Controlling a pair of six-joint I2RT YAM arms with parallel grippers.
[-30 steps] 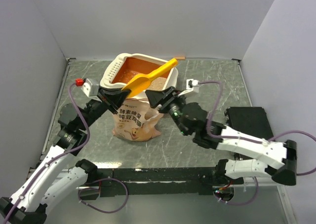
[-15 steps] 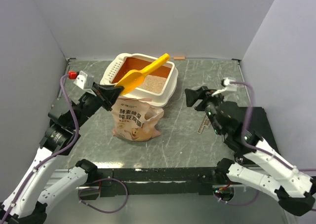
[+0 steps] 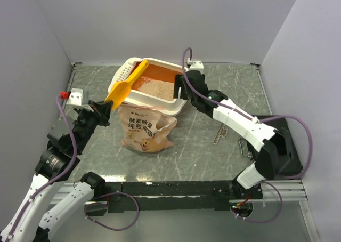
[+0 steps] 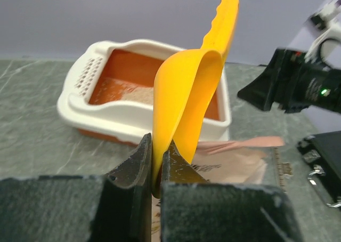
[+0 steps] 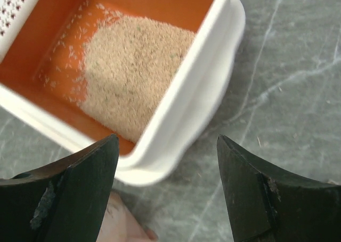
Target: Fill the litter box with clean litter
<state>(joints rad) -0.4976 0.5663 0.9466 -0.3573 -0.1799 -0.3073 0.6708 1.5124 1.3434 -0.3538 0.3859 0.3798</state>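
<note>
The litter box's end rim beside the clean litter is below the right gripper's fingers, and the open fingers can go on both sides of it, so the right gripper should lower onto that rim next.
The litter box point(image 3: 124, 74) stands at the back middle of the table, cream outside, orange inside. The clean litter point(image 3: 157, 87) lies as a pale beige patch in its right half, and shows in the right wrist view point(image 5: 136, 74). My left gripper point(image 3: 104, 109) is shut on the bowl end of a yellow scoop point(image 3: 127, 83), which is held tilted over the box's left, perforated end. In the left wrist view the fingertips point(image 4: 146, 146) pinch the scoop point(image 4: 186, 93). My right gripper point(image 3: 179, 87) is open and empty, jaws wide, above the box's right rim point(image 5: 208, 77).
A crinkled tan paper bag point(image 3: 144, 127) with Chinese print stands right in front of the box, its top open. A flat black box point(image 3: 272, 132) lies at the right edge. Grey walls close in on three sides of the marbled table.
My right arm has swung from the right side of the table over to the litter box's right end. My left gripper has drawn the scoop leftward, off the box's middle.
</note>
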